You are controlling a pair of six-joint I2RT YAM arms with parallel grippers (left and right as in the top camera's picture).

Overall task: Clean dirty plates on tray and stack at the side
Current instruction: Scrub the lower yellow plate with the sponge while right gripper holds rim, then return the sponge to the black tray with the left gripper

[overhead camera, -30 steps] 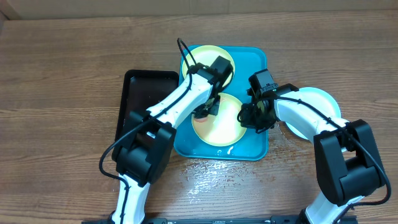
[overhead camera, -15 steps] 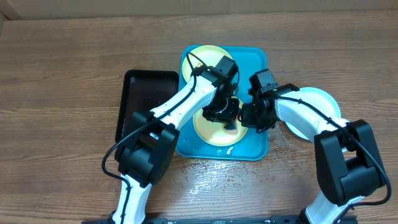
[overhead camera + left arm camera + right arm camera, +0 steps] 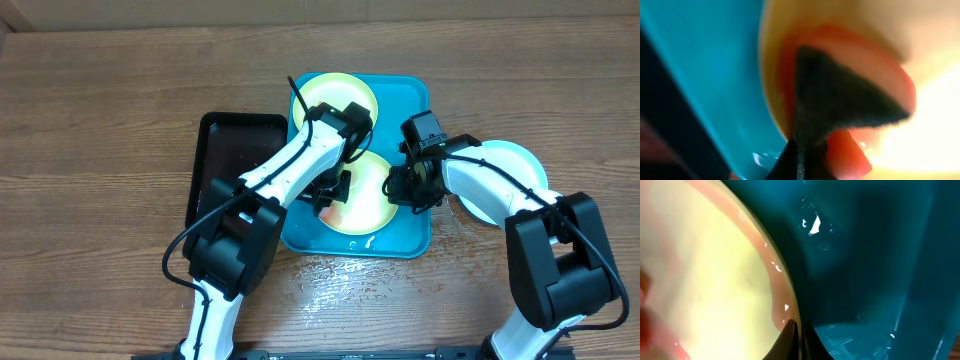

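The near part of the black tray is empty. My left gripper will lift off the front plate and carry the sponge over there next.
Two yellow-green rimmed plates lie on the turquoise tray (image 3: 412, 228): one at the back (image 3: 335, 93) and one in front (image 3: 368, 195). My left gripper (image 3: 330, 190) is shut on an orange sponge with a dark scouring face (image 3: 840, 100). It presses the sponge on the left part of the front plate (image 3: 925, 45), where reddish sauce shows. My right gripper (image 3: 410, 190) is shut on that plate's right rim (image 3: 796, 330), and the plate (image 3: 715, 280) fills only the left part of the right wrist view, with the turquoise tray on the right. A teal-rimmed plate (image 3: 512, 163) sits on the table right of the tray, partly under my right arm.
A smaller black tray (image 3: 222, 150) lies directly left of the turquoise tray. A wet patch (image 3: 340, 282) spreads on the wooden table in front of the tray. Water drops sit on the tray floor (image 3: 812, 225).
My left gripper swept the sponge to the right side of the front plate, then back to its left side. My right gripper has stayed on the rim.
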